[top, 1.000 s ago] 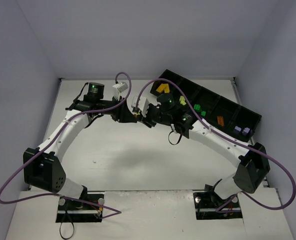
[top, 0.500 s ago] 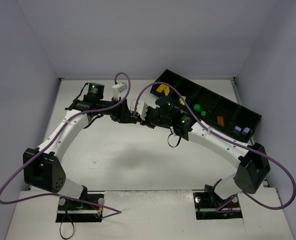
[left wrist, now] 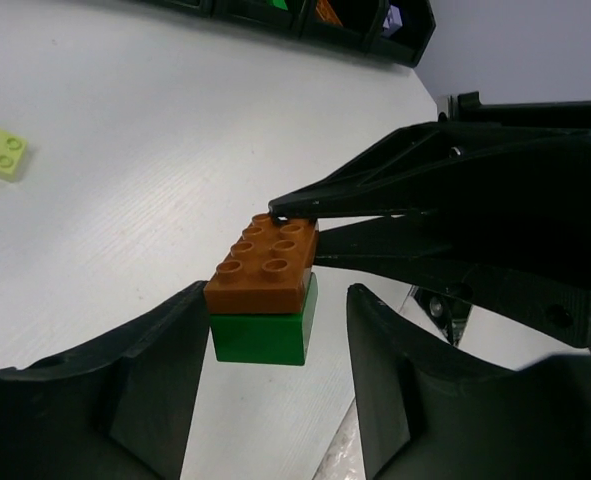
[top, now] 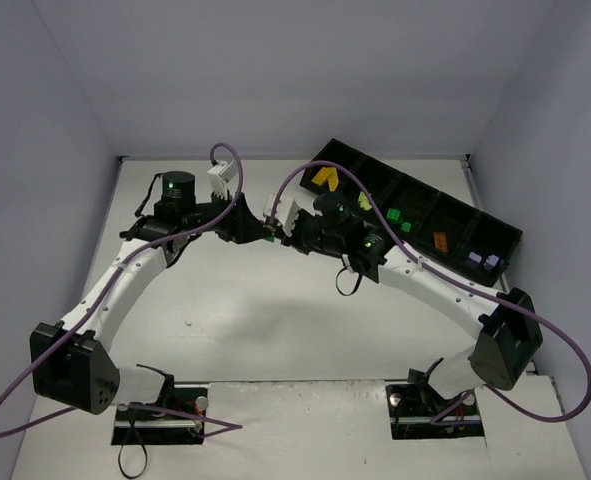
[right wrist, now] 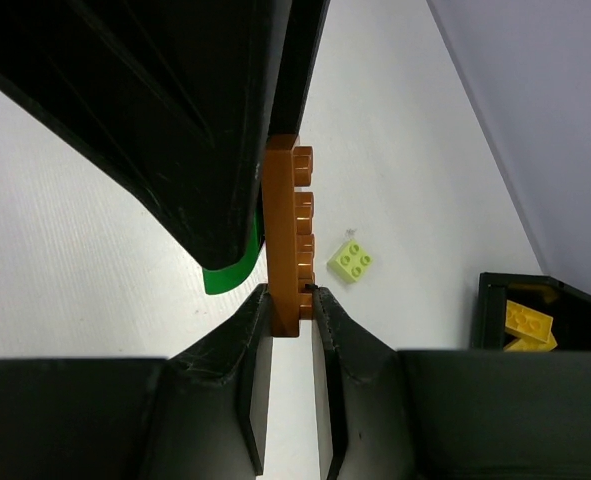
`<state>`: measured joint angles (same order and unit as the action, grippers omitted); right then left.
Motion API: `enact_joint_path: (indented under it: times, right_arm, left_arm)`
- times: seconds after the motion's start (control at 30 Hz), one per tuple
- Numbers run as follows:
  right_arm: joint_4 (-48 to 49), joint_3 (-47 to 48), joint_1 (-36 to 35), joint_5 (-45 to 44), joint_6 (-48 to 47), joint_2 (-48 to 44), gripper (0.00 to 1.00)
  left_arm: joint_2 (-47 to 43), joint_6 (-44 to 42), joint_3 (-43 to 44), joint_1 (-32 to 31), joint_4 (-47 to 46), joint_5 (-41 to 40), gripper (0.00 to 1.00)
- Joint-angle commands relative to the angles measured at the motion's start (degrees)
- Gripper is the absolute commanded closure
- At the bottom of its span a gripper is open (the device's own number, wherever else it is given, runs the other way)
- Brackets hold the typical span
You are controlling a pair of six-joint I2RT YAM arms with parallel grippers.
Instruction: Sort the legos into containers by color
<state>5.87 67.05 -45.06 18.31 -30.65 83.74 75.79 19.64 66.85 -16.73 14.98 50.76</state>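
Note:
The right gripper will swing to the right in the top view, over the orange brick's section (top: 442, 236), and release there, because the held brick matches its color.
An orange-brown brick (left wrist: 267, 265) is stacked on a dark green brick (left wrist: 265, 330). My right gripper (right wrist: 291, 292) is shut on one end of the orange-brown brick (right wrist: 283, 240), and the green brick (right wrist: 230, 272) peeks out behind it. My left gripper (left wrist: 277, 300) is open, with its fingers on either side of the stack; a gap shows beside the right finger. In the top view both grippers meet at the back centre, left gripper (top: 256, 228) and right gripper (top: 277, 229). A lime brick (left wrist: 0, 152) lies loose on the table and also shows in the right wrist view (right wrist: 349, 261).
A black row of containers (top: 415, 190) runs along the back right. It holds yellow bricks (top: 324, 177), lime bricks (top: 363, 201), green bricks (top: 396, 215), an orange brick (top: 440, 241) and lilac bricks (top: 482, 262). Purple cables loop over both arms. Walls close in on three sides.
The left arm's elbow and base link have swung to the left. The left gripper has shifted a little left; the right gripper has stayed almost in place.

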Motion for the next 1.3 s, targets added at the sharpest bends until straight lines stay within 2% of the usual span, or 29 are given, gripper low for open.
enact_joint_path:
  times: [0.0, 0.1, 0.4, 0.5, 0.53, 0.67, 1.03, 1.13, 1.17, 1.27]
  right_arm:
    - [5.3, 0.8, -0.2, -1.4, 2.0, -3.0, 1.0]
    - [5.6, 1.2, -0.2, -2.0, 3.1, -2.8, 1.0]
    - [6.0, 1.4, -0.2, -3.1, 4.4, -2.7, 1.0]
    - [6.2, 1.4, -0.2, -3.3, 4.5, -2.8, 1.0]
    - [6.2, 1.4, -0.2, -3.5, 4.6, -2.7, 1.0]
    - [6.3, 1.5, 0.1, -6.3, 5.7, -2.5, 1.0]
    - [6.3, 0.6, 7.6, -14.8, 15.1, -3.2, 1.0]
    - [5.6, -0.8, 11.3, -22.2, 20.3, -3.8, 1.0]
    - [5.3, -1.5, 12.6, -27.3, 22.0, -4.5, 1.0]
    - [3.4, -5.2, 19.5, -33.6, 30.3, -6.3, 1.0]
  left_arm:
    - [-1.8, 5.9, -0.9, 0.5, -9.3, -1.0, 0.52]
    - [-2.6, 9.5, -3.1, 0.5, -13.8, -1.9, 0.55]
    - [-3.3, 11.3, -4.7, 0.5, -16.1, -4.2, 0.61]
    - [-3.5, 11.9, -5.1, 0.5, -17.2, -4.4, 0.76]
    - [-3.2, 12.1, -5.2, 0.5, -17.4, -4.2, 0.89]
    - [-2.9, 12.4, -5.3, 0.5, -17.7, -3.2, 0.99]
    - [-5.2, 12.5, -9.7, 0.5, -18.4, -1.6, 1.0]
    - [-6.1, 12.3, -11.1, 0.5, -18.5, -2.1, 1.0]
    - [-6.4, 11.7, -11.3, 0.5, -18.3, -2.2, 1.0]
    - [-7.3, 10.1, -12.3, 0.5, -17.1, -2.9, 1.0]
